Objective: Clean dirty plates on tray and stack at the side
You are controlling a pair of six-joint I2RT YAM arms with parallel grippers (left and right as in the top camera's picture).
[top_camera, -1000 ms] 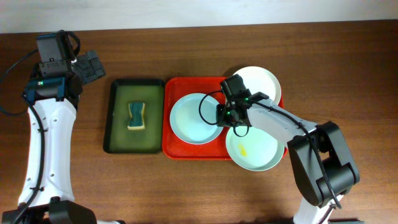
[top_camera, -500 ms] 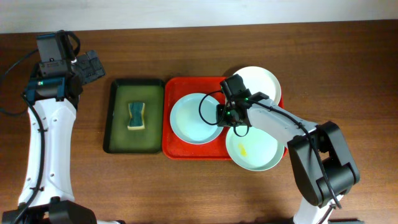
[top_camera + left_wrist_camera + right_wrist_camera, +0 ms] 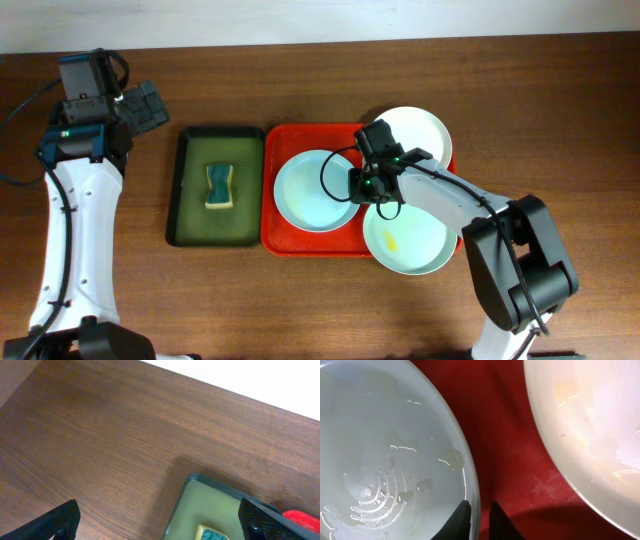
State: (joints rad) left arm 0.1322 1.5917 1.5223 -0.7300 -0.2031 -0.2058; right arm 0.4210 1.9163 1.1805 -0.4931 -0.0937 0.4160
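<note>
My right gripper will rise, pass the sponge, then lower and release on the bare table, which is to its right in the overhead view.
The red tray (image 3: 290, 240) holds the pale blue plate (image 3: 310, 192) on its left half. The white plate (image 3: 415, 130) lies at its far right corner. The pale green plate (image 3: 415, 245), with a yellow smear, lies at its near right corner, overhanging the rim. My right gripper (image 3: 363, 186) is shut on the blue plate's right rim; in the right wrist view the fingers (image 3: 479, 519) straddle the rim of the blue plate (image 3: 385, 460), with the white plate (image 3: 590, 425) to the right. My left gripper (image 3: 160, 522) is open and empty, high at the far left.
A dark green tray (image 3: 215, 225) left of the red tray holds a yellow and teal sponge (image 3: 219, 187); its corner (image 3: 200, 505) shows in the left wrist view. Bare wooden table (image 3: 560, 120) lies to the right and in front.
</note>
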